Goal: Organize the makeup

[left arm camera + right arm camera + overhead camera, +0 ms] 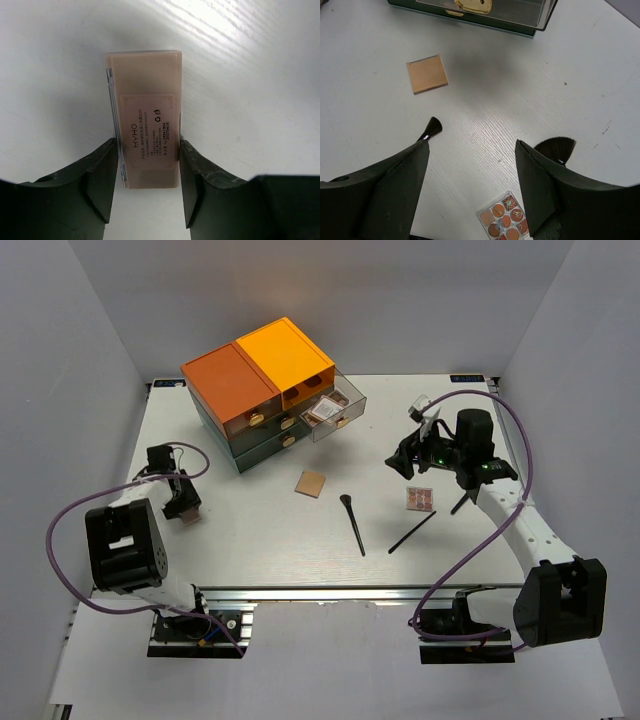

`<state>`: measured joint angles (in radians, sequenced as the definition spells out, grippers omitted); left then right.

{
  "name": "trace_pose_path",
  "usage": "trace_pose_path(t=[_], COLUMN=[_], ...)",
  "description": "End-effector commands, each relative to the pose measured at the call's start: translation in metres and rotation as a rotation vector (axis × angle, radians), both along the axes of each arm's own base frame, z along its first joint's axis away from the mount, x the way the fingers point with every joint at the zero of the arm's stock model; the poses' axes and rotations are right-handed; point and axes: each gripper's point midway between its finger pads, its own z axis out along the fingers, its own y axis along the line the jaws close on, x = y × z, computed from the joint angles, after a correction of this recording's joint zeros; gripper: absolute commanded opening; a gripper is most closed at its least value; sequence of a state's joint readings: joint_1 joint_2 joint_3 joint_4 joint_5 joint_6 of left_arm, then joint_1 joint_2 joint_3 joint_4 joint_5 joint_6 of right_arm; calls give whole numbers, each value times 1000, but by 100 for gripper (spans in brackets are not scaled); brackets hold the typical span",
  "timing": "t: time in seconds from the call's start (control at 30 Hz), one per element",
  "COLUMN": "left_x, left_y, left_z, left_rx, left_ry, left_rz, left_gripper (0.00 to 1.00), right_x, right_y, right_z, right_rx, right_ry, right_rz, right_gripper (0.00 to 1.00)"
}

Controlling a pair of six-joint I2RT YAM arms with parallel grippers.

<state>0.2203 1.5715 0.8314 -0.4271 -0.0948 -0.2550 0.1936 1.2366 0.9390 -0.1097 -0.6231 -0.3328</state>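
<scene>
The clear drawer is open, so the robot's left gripper will lift, carry the palette outward, to the right in the top view, then lower it and let go of it inside.
My left gripper is at the table's left side. In the left wrist view its jaws press both long sides of a beige rectangular palette that lies back-side up. My right gripper hangs open and empty above the table right of centre. A multi-pan eyeshadow palette lies just below it and also shows in the right wrist view. A tan square compact and two black brushes lie mid-table. A fan brush lies by my right finger.
The dark-green drawer box with orange tops stands at the back left. Its clear drawer is pulled out and holds a small palette. White walls enclose the table on three sides.
</scene>
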Motion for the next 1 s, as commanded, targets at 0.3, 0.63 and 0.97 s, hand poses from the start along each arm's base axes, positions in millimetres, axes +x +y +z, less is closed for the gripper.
trace_pose_path(t=[0.3,0.63,0.97], left_x=[22,30,117], left_y=[-86,-161,-334], left_z=[181,372,382], left_rx=[-309,-441,-229], left_ry=[-610,-1046,-880], left_rz=[-88,-442,-882], left_gripper=[0,0,4], right_x=[5,25,27], right_y=[-12,-36,-62], right_z=[9,-5,-22], right_rx=[-5,-4,9], right_ry=[-17,39,136], right_rz=[-27,-189,-300], right_gripper=[41,0,16])
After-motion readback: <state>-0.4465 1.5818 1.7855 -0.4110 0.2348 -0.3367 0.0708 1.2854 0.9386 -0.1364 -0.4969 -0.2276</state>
